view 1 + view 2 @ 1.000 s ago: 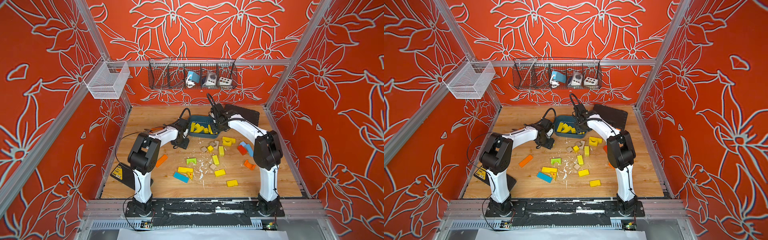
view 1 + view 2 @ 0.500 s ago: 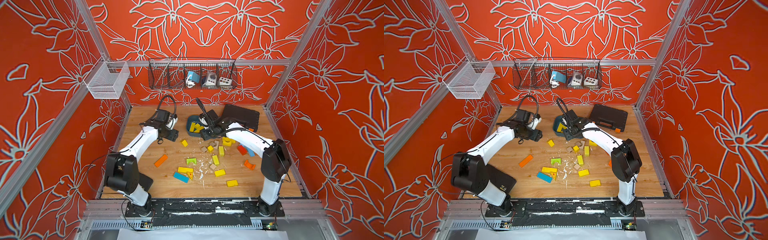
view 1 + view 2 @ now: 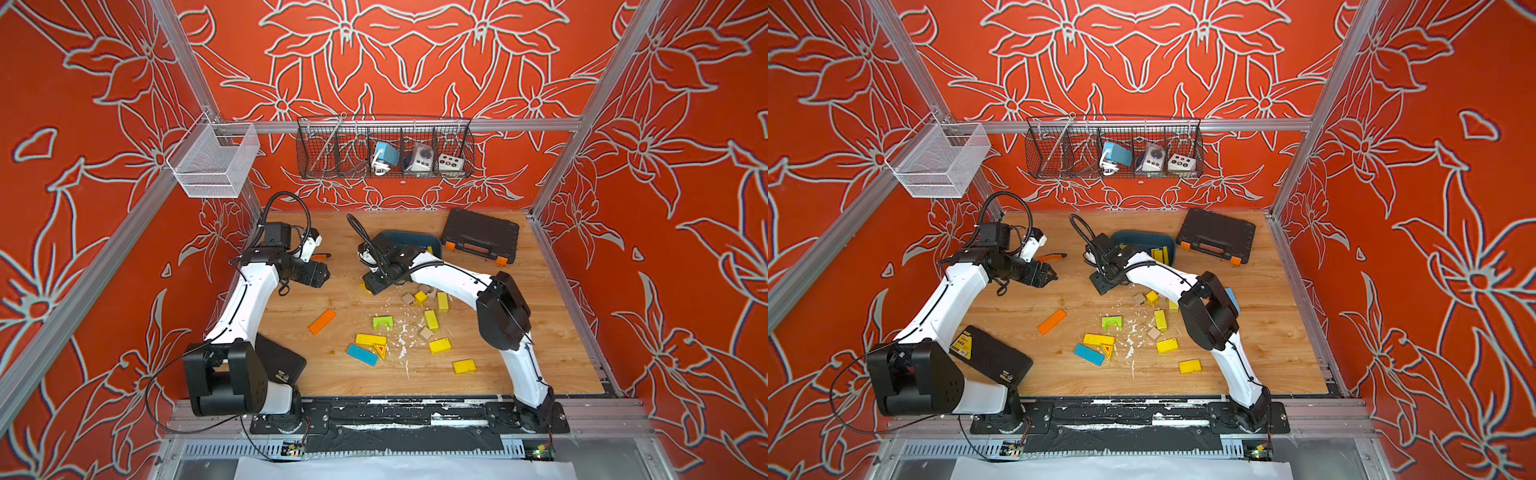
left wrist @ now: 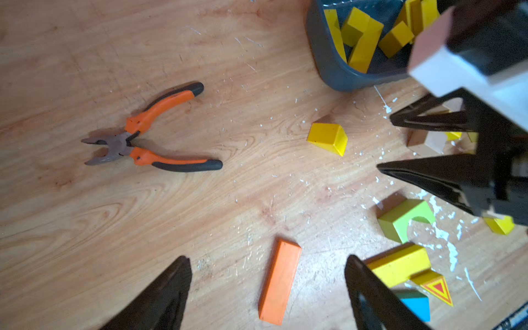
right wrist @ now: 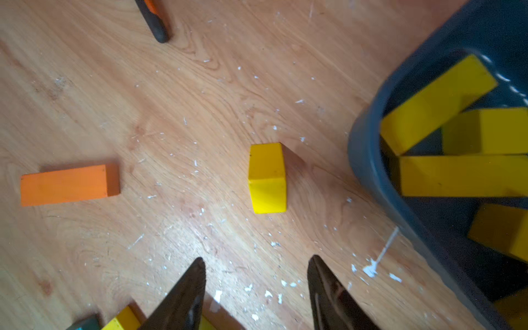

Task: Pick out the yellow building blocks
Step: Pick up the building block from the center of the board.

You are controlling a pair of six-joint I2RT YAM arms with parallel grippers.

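My right gripper next needs to lower and ease outward to straddle the lone yellow block by the bin, since that block lies below and outward of its fingertips.
Several yellow building blocks point(image 3: 439, 345) lie scattered on the wooden floor in both top views, among them a bar point(image 3: 1098, 339) and a red-edged triangle point(image 4: 437, 288). More yellow blocks point(image 5: 437, 105) fill the dark blue bin point(image 3: 405, 239). One yellow cube point(image 5: 267, 178) sits alone beside the bin point(image 4: 323, 57). My right gripper point(image 5: 257, 261) hovers just short of this cube point(image 4: 328, 138), open and empty. My left gripper point(image 4: 267, 260) is open and empty, off to the left point(image 3: 1050, 274), above the floor near an orange block point(image 4: 278, 283).
Orange-handled pliers point(image 4: 151, 134) lie at the left rear. A lime-green arch point(image 3: 382, 322), a blue block point(image 3: 362, 354) and tan blocks point(image 3: 426, 333) mix with the yellow ones. A black tool case point(image 3: 480, 239) sits at the back right, a black box point(image 3: 278, 361) near left.
My left gripper has pulled back from the bin toward the left wall and opened wider, leaving a yellow cube on the floor. My right gripper came off the bin toward that cube.
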